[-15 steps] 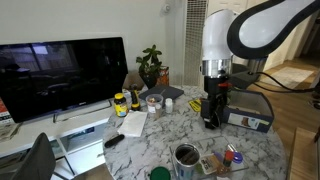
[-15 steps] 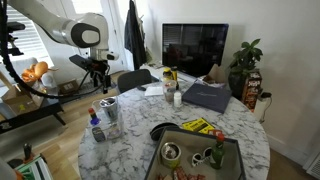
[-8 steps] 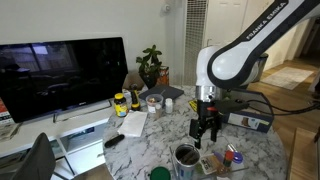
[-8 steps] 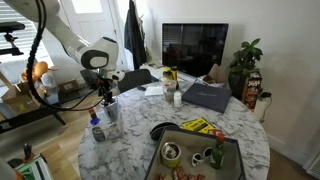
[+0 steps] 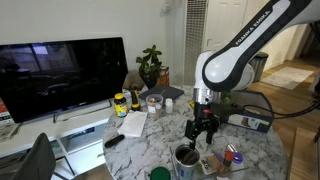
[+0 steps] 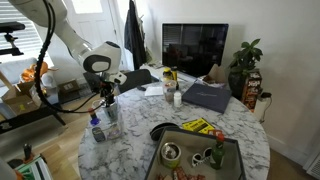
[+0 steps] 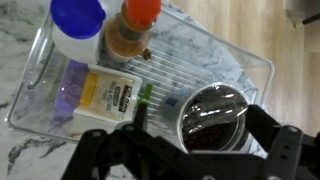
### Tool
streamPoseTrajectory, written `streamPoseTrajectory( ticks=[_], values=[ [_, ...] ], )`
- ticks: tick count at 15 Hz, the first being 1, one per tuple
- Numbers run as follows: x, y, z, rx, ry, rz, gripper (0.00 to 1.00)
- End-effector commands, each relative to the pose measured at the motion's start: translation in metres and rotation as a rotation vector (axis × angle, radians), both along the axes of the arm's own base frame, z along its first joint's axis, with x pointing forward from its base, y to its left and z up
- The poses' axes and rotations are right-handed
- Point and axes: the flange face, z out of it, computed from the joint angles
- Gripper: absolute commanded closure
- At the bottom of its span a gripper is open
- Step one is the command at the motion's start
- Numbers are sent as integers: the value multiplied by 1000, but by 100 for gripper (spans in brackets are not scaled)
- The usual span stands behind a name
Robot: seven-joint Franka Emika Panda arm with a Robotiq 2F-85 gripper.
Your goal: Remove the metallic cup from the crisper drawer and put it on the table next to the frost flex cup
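The open gripper comes down over the metallic cup's rim on the packet side next, one finger into the cup's opening, since the cup stands upright below the gripper.
The metallic cup [image 7: 213,115], shiny with a dark inside, stands upright in the clear plastic crisper drawer [image 7: 250,55] on the marble table. It also shows in both exterior views [image 5: 186,157] [image 6: 110,109]. My gripper [image 7: 205,145] is open and hangs just above the cup, one black finger on each side of its rim. In both exterior views the gripper [image 5: 203,131] [image 6: 104,97] points down over the drawer. I cannot tell which cup is the frost flex cup.
The drawer also holds a blue-capped bottle [image 7: 75,15], an orange-capped bottle [image 7: 135,25] and a labelled packet [image 7: 100,90]. On the table are a small whitish cup [image 6: 176,98], a dark folder [image 6: 205,95] and a tray of items [image 6: 200,150]. A TV [image 5: 60,75] stands behind.
The arm has come down over the drawer, so the gripper now straddles the metallic cup.
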Motion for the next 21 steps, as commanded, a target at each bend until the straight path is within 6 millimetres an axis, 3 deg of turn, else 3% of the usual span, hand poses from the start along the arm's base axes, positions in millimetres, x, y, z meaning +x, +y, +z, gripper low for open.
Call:
streamPoseTrajectory(
  ticks=[1, 4, 12, 16, 21],
  values=[
    [10, -9, -19, 63, -35, -49, 23],
    [16, -17, -30, 86, -47, -76, 35],
    [25, -17, -46, 103, -22, -54, 98],
    [20, -20, -34, 122, -38, -26, 98],
    [-8, -30, 7, 128, -78, 39, 98]
  ],
)
